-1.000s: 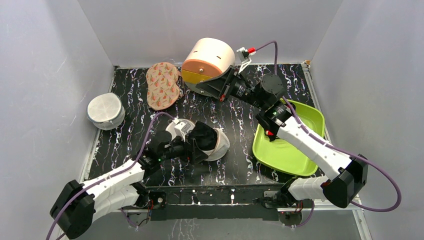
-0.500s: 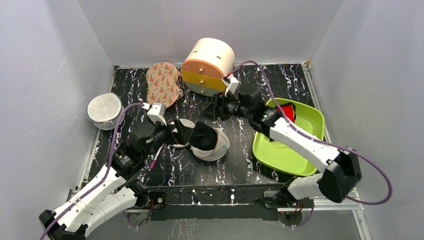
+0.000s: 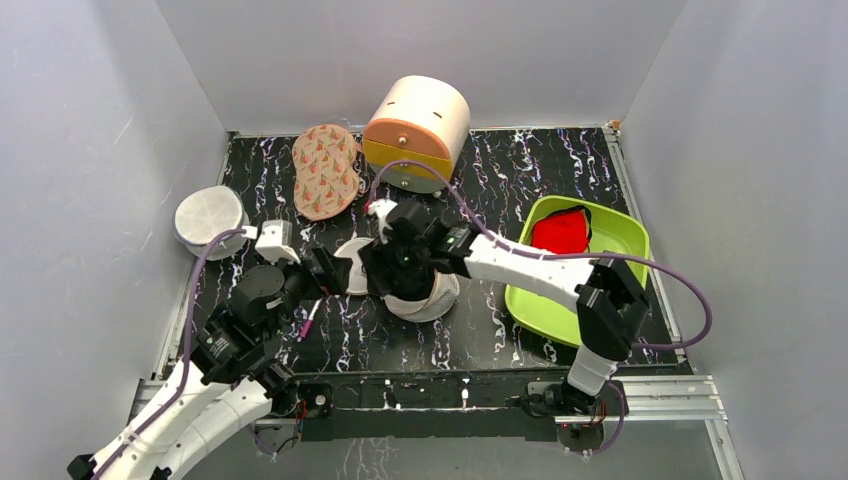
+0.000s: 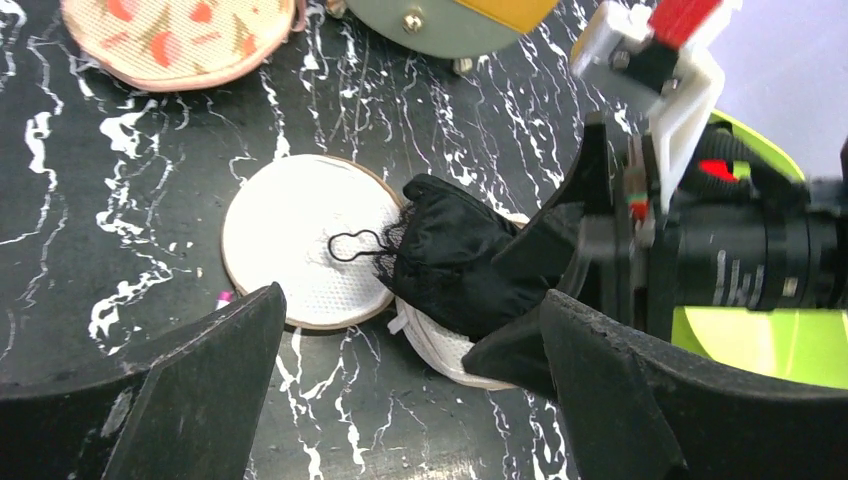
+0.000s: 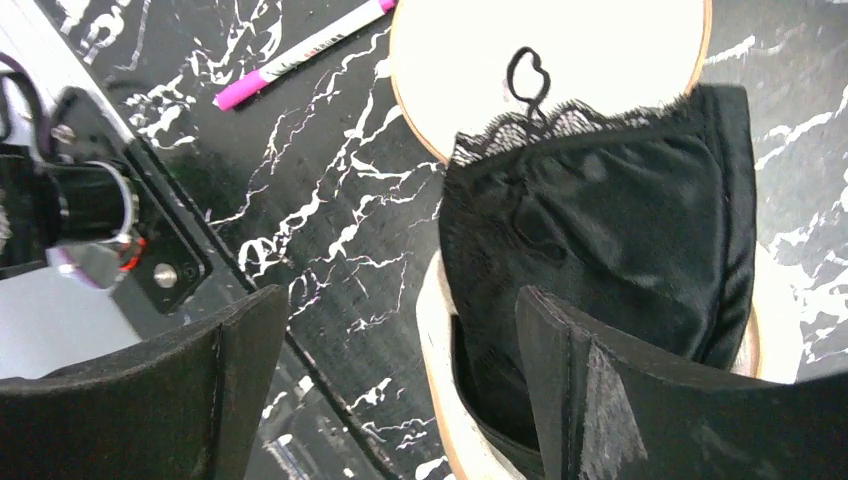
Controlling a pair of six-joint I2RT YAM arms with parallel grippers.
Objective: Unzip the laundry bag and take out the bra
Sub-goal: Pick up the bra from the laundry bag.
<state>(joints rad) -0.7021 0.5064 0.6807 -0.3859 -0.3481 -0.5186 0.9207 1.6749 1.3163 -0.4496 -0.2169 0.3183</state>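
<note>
My right gripper moves down onto the black garment's near edge (image 5: 455, 228) by the lace next, since that edge lies below it, between its fingers in the wrist view.
The laundry bag (image 3: 437, 298) lies unzipped mid-table, its round mesh lid (image 4: 290, 240) flipped out to the left and a black lace-edged garment (image 4: 460, 260) bulging from its base. The red bra (image 3: 560, 232) lies in the green tray (image 3: 590, 330), clear of both grippers. My left gripper (image 3: 325, 272) stands open just left of the bag, holding nothing, and its fingers frame the lid and the black garment (image 4: 410, 300). My right gripper (image 3: 395, 265) hangs open over the bag. One finger (image 5: 620, 400) hangs over the black garment (image 5: 600, 230), the other over bare table.
A pink marker (image 5: 300, 50) lies on the table left of the bag. A carrot-print pad (image 3: 325, 170) and a peach-and-yellow drum box (image 3: 417, 120) stand at the back. A white round mesh case (image 3: 211, 220) sits at the left edge.
My right arm swung from the back by the drum box to above the bag, and its gripper opened. My left gripper drew back leftward off the bag and opened wider.
</note>
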